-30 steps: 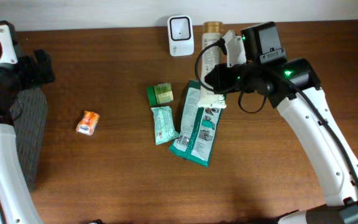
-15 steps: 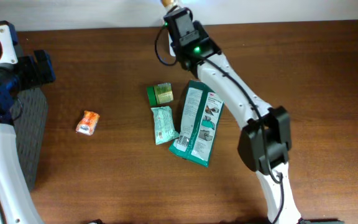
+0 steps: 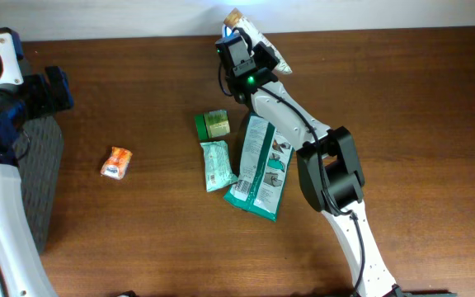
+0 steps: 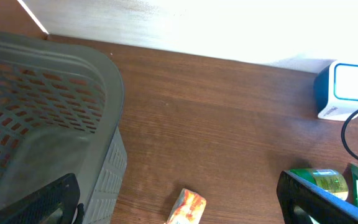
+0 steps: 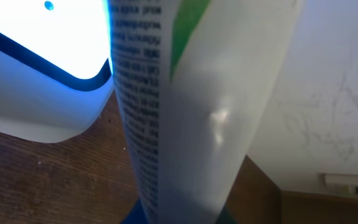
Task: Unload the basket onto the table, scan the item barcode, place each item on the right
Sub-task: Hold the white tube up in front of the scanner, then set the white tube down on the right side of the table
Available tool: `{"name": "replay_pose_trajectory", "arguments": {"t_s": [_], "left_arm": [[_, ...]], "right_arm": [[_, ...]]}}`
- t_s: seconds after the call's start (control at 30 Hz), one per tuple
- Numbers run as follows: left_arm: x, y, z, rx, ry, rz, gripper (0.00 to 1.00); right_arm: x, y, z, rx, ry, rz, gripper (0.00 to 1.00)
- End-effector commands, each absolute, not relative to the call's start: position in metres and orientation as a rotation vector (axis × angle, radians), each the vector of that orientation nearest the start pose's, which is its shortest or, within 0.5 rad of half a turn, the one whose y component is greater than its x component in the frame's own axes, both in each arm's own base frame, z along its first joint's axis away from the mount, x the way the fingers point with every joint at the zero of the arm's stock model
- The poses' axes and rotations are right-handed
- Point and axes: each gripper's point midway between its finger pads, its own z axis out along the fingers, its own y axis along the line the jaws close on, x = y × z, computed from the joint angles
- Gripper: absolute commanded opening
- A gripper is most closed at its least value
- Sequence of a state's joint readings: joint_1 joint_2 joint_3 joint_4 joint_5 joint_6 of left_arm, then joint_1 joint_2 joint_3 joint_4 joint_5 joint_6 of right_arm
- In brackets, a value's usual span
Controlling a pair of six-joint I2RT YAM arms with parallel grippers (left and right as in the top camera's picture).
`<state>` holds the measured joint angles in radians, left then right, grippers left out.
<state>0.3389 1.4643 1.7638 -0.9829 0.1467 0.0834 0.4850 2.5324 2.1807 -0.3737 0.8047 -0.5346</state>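
I will next move my right gripper to the right in the overhead view, back and down, to release the tube on the bare tabletop, clear of other items.
My right gripper (image 3: pixel 252 56) reaches to the table's back edge, shut on a white tube (image 3: pixel 264 48) with a tan cap. In the right wrist view the tube (image 5: pixel 191 106) fills the middle, its printed text side next to the glowing white scanner (image 5: pixel 42 68). The arm hides the scanner from overhead. The left wrist view shows the scanner (image 4: pixel 347 90) lit at the far right. My left gripper (image 3: pixel 52 91) hovers open at the far left, nothing between its fingers (image 4: pixel 316 199).
A grey basket (image 3: pixel 39 177) stands at the left edge. An orange packet (image 3: pixel 117 162) lies near it. Mid-table lie a green round tin (image 3: pixel 213 124), a teal packet (image 3: pixel 217 165) and a large green-and-white pouch (image 3: pixel 261 169).
My right arm has swung from the right side to the back of the table, carrying the tube up to the scanner. The left arm has not moved.
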Motion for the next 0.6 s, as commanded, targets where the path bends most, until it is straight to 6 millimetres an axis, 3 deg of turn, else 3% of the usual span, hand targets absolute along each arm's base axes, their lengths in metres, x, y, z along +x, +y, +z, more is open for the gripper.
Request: {"name": "replay_pose_trajectory", "arguments": {"t_s": [0.0, 0.07, 0.2, 0.27, 0.33, 0.37, 0.43, 0.47, 0.5, 0.57], "left_arm": [[0.383, 0.108, 0.356, -0.191, 2.226, 0.067, 0.99], [0.383, 0.108, 0.356, -0.191, 2.226, 0.067, 0.99], [0.383, 0.108, 0.356, -0.191, 2.226, 0.067, 0.99], [0.383, 0.108, 0.356, -0.191, 2.226, 0.066, 0.99], [0.383, 0.108, 0.356, -0.191, 2.226, 0.067, 0.99], [0.383, 0.108, 0.356, -0.191, 2.226, 0.067, 0.99], [0.383, 0.108, 0.356, -0.191, 2.226, 0.067, 0.99], [0.383, 0.108, 0.356, -0.191, 2.226, 0.067, 0.99], [0.383, 0.108, 0.356, -0.191, 2.226, 0.067, 0.99], [0.383, 0.108, 0.356, -0.191, 2.226, 0.067, 0.99]], "right_arm": [[0.611, 0.192, 0.162, -0.587, 2.014, -0.954, 0.04], [0.597, 0.203, 0.201, -0.614, 1.996, -0.893, 0.04], [0.541, 0.215, 0.269, -0.517, 2.126, -0.396, 0.04], [0.507, 0.207, 0.297, -0.46, 2.2, -0.165, 0.04], [0.462, 0.178, 0.312, -0.399, 2.345, 0.066, 0.04], [0.449, 0.157, 0.31, -0.34, 2.421, 0.131, 0.04], [0.425, 0.066, 0.266, -0.023, 2.708, 0.056, 0.04], [0.421, 0.044, 0.247, 0.063, 2.782, 0.032, 0.04], [0.415, 0.015, 0.215, 0.201, 2.877, 0.006, 0.04], [0.403, -0.015, 0.163, 0.342, 2.992, -0.015, 0.04]]}}
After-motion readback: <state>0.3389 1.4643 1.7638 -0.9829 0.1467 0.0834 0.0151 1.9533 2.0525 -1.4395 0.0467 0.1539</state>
